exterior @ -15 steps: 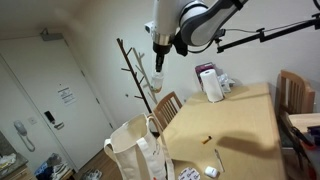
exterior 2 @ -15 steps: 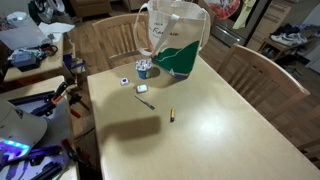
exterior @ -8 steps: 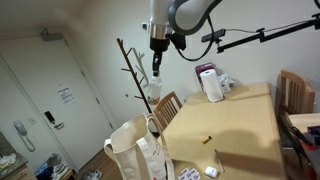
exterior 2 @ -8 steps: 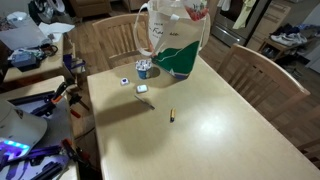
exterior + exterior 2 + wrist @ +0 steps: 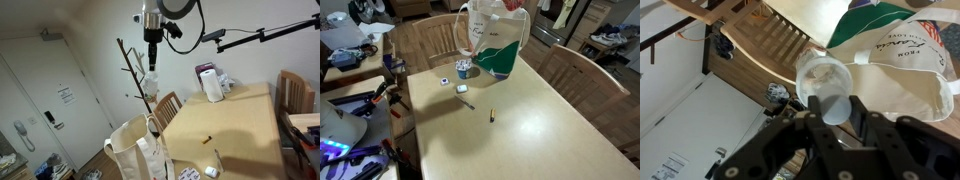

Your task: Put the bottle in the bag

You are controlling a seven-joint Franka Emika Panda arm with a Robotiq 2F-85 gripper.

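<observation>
The tote bag's opening is far below my gripper. I should next move my gripper down until the hanging bottle is inside the tote bag's rim, then let go of the bottle.
My gripper is shut on the small clear bottle, which hangs below the fingers, high in the air beyond the table's edge. The off-white tote bag stands well below it, on the edge of the table, with its handles up. In the wrist view the bottle sits between the black fingers, its pale end towards the camera, with the bag below it to the right. The bag, with a green print, shows at the table's far end; the gripper is out of that view.
A white box-like container with a purple top stands on the wooden table. A coat rack rises close beside the bottle. Chairs surround the table. A pen, a small cup and a small stick lie near the bag.
My arm has moved only a little with the bottle, still beside the coat rack and over the bag. The bag and the things on the table have not moved.
</observation>
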